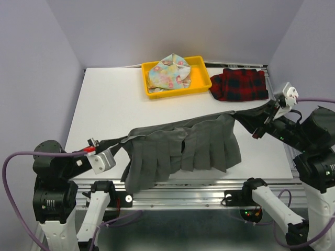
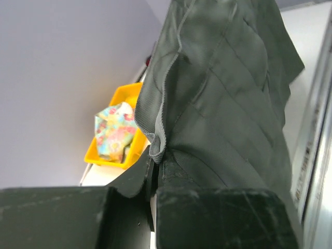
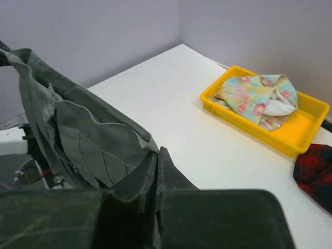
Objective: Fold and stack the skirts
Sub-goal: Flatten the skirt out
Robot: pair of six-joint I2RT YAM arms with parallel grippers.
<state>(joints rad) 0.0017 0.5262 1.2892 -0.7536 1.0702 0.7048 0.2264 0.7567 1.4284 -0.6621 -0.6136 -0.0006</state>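
I should next move the waistband outward and down with my left gripper and let go of it in the air, so that the skirt drops onto the clear tabletop before the yellow tray. That bare space is outward and below.
The grey skirt [image 1: 183, 149] hangs stretched between my two grippers above the table's front half, its pleated hem hanging free in the air. My left gripper [image 1: 93, 146] is shut on its left waistband end; the left wrist view shows the waistband [image 2: 158, 148] pinched in my closed jaws. My right gripper [image 1: 246, 116] is shut on the right waistband end [image 3: 148, 142]. The floral skirt [image 1: 168, 73] lies bunched in the yellow tray [image 1: 200, 82]. The red-and-black plaid skirt [image 1: 239, 84] lies on the table at the back right.
The white table [image 1: 110, 104] has a metal rail [image 1: 178, 189] along its front edge. Purple-grey walls close in the back and both sides. The tray also shows in the right wrist view [image 3: 306, 127] and the left wrist view [image 2: 119, 101].
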